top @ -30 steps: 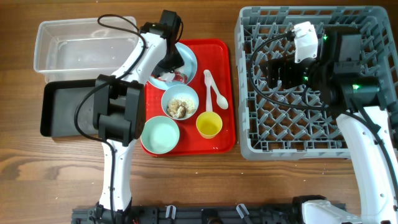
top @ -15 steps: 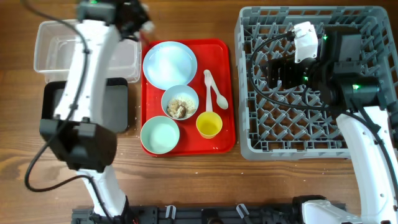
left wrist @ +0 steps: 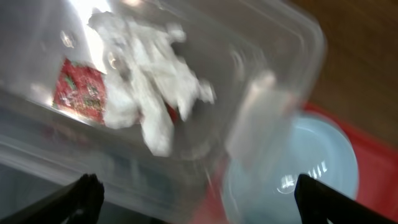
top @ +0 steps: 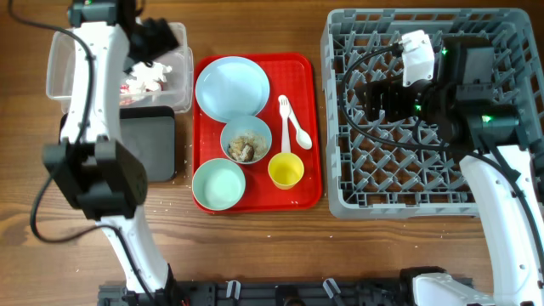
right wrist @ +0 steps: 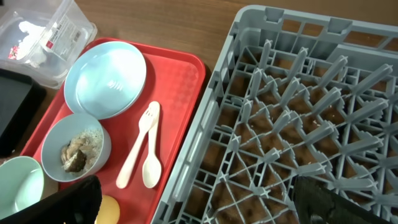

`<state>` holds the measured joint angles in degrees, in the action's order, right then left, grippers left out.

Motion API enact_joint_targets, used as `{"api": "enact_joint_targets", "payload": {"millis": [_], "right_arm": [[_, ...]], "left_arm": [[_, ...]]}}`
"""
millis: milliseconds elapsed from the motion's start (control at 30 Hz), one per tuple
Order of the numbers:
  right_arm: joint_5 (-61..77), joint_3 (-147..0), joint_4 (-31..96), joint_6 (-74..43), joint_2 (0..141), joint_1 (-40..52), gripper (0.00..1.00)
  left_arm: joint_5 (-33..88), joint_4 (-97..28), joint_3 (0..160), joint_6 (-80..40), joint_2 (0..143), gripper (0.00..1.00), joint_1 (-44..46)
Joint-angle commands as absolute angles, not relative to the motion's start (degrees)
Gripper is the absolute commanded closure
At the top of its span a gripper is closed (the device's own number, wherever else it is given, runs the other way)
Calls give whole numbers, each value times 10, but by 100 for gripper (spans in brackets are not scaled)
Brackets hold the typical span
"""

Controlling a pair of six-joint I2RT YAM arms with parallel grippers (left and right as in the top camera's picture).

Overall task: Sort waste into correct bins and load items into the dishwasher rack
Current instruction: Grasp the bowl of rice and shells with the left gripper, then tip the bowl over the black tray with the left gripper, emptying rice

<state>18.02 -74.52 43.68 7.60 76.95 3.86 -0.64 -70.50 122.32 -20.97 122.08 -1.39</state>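
My left gripper should next leave the tub (top: 64, 59), go back over the tray and move down onto the rim of the pale blue bowl beside the fork and spoon, because there are food scraps in the pale blue bowl.
The crumpled white paper (left wrist: 149, 81) and red-and-white wrapper (left wrist: 78, 93) lie in the clear tub (top: 64, 59), also seen from overhead (top: 144, 78). My left gripper (top: 157, 38) hovers over the tub's right end, open and empty (left wrist: 199, 202). On the red tray sit the pale blue plate (top: 231, 87), a bowl with brown food scraps (top: 246, 140), an empty mint bowl (top: 218, 184), the yellow cup (top: 286, 171) and a white fork and spoon. My right gripper (top: 374, 98) is open and empty above the grey rack (top: 501, 183), near its left edge (right wrist: 205, 205).
The black tray (top: 149, 144) lies in front of the tub, beside the red tray (top: 310, 85). Whitish crumbs dot the wood near the black tray. The right wrist view shows the rack's pegs (right wrist: 298, 112), plate (right wrist: 106, 84), fork and spoon (right wrist: 140, 152).
My left arm swung from the plate leftward over the clear tub. The paper and wrapper left the plate and now lie in the tub. The right arm has not moved.
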Motion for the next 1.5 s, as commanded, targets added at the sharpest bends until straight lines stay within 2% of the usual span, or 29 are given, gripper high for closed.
{"api": "enact_joint_targets", "payload": {"millis": [0,133,300,400,433,467,533,667,733,800,967,1067,1233,1333,1467], "right_arm": [[192,-757,436,73,775,37,0],[192,-757,438,74,775,37,0],[194,-757,440,73,775,37,0],[194,-757,445,73,775,37,0],[194,-757,445,73,775,37,0],[194,-757,445,73,775,37,0],[194,-757,447,73,775,37,0],[194,-757,448,73,775,37,0],[194,-757,449,73,775,37,0],[194,-757,449,73,775,37,0],[194,-757,449,73,775,37,0],[194,-757,448,73,775,37,0],[194,-757,447,73,775,37,0],[194,-757,447,73,775,37,0],[194,-757,446,73,775,37,0]], "left_arm": [[64,-789,1243,-153,1173,4,92],[64,-771,1149,-155,1198,25,230],[57,-679,1061,-159,1234,31,309],[19,-665,1047,-159,1249,45,324],[18,-656,1040,-169,1255,45,324],[18,-646,1029,-174,1261,51,324],[18,-635,1009,-174,1263,55,324],[12,-623,995,-206,1263,76,324],[10,-618,992,-217,1263,83,324],[10,-612,982,-217,1263,95,324],[2,-609,975,-232,1262,96,324],[32,-655,1005,-232,1234,96,323],[34,-691,1059,-227,1124,96,307],[34,-734,1059,-227,1075,96,252],[84,-813,1056,-158,1065,96,136]]}}
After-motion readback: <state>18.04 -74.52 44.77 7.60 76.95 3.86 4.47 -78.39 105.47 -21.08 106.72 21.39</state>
